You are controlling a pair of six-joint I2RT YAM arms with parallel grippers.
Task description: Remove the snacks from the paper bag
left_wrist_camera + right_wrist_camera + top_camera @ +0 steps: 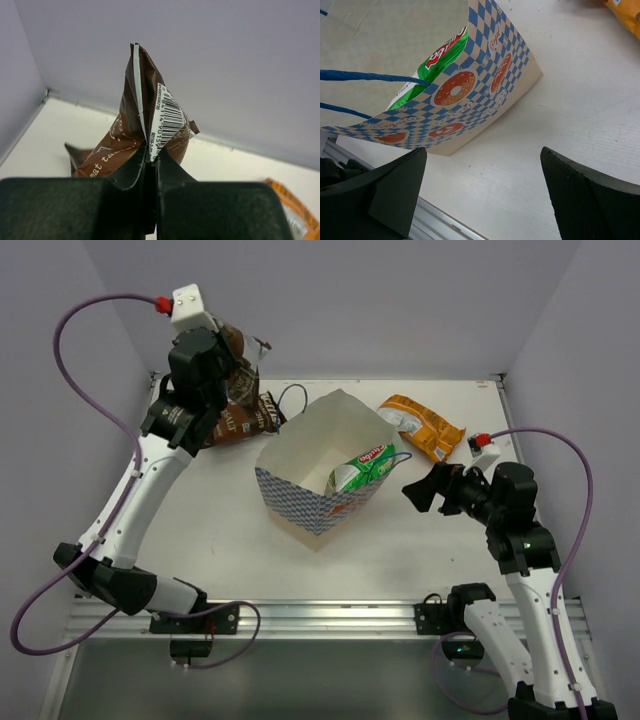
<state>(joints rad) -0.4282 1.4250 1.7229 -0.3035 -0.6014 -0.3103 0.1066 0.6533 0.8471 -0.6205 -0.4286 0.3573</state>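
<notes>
I need to move my left gripper back and down next, onto the bare table (pixel 219 492) beside the paper bag, because the second dark brown packet is already lying below my gripper.
The paper bag (pixel 310 475) stands open at the table's middle, with the green-and-white snack packet (pixel 365 468) sticking out of its right side. My left gripper (pixel 228 375) is shut on a dark brown packet (pixel 240 345) and holds it up over the table's back left; in the left wrist view the jaws (pixel 150 160) pinch its lower edge (pixel 145 120). A second dark brown packet (pixel 245 420) lies on the table below it. The orange-yellow packet (pixel 425 427) lies right of the bag. My right gripper (pixel 415 490) is open and empty, just right of the bag (pixel 470 90).
Blue cord handles (pixel 370 76) hang from the bag beside the green packet (pixel 440 60). The table's metal front rail (pixel 330 615) runs along the near edge. Purple walls close in the back and both sides. The orange packet's corner shows in the left wrist view (pixel 295 210).
</notes>
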